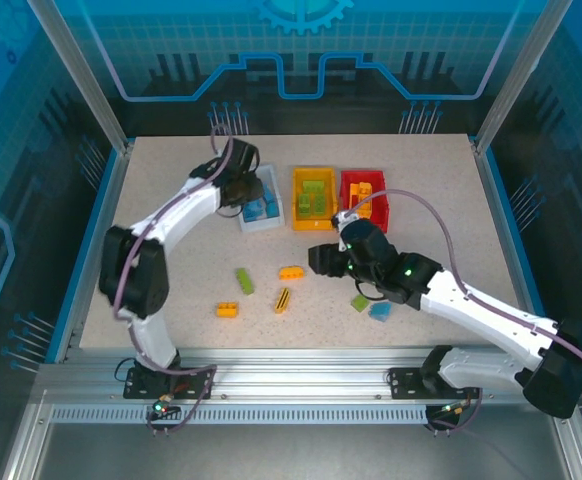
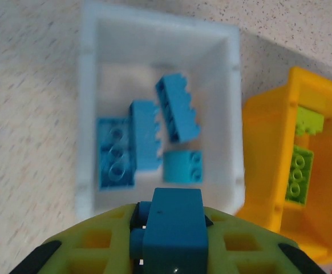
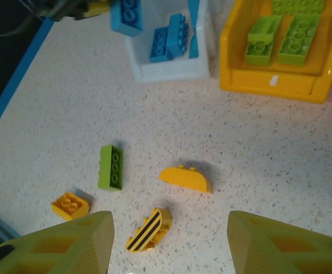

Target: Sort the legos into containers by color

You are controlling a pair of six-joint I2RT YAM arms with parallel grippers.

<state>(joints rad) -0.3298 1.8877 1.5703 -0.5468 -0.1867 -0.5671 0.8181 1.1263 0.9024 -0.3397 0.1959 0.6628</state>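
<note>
The legos in the white container are blue, like the lego in my left gripper. My left gripper should next move outward past the white container's near rim and down into the white container to release its blue lego.
My left gripper point(image 2: 170, 220) is shut on a blue lego point(image 2: 175, 237) and hangs over the near rim of the white container point(image 2: 154, 20), which holds several blue legos point(image 2: 177, 108). To its right stand the yellow-orange container point(image 1: 313, 198) with green legos point(image 2: 299, 171) and the red container point(image 1: 364, 198). My right gripper point(image 3: 169, 224) is open and empty, well above the table, with a yellow black-striped lego point(image 3: 149, 230) lying on the table below. A yellow arched lego point(image 3: 185, 178), a green lego point(image 3: 110, 167) and an orange lego point(image 3: 70, 205) lie loose nearby.
Beside the right arm's wrist lie another green lego point(image 1: 359, 301) and a light blue lego point(image 1: 379, 311). Blue rails edge the table point(image 1: 171, 180) on the left and right. The three containers stand in a row at the back centre.
</note>
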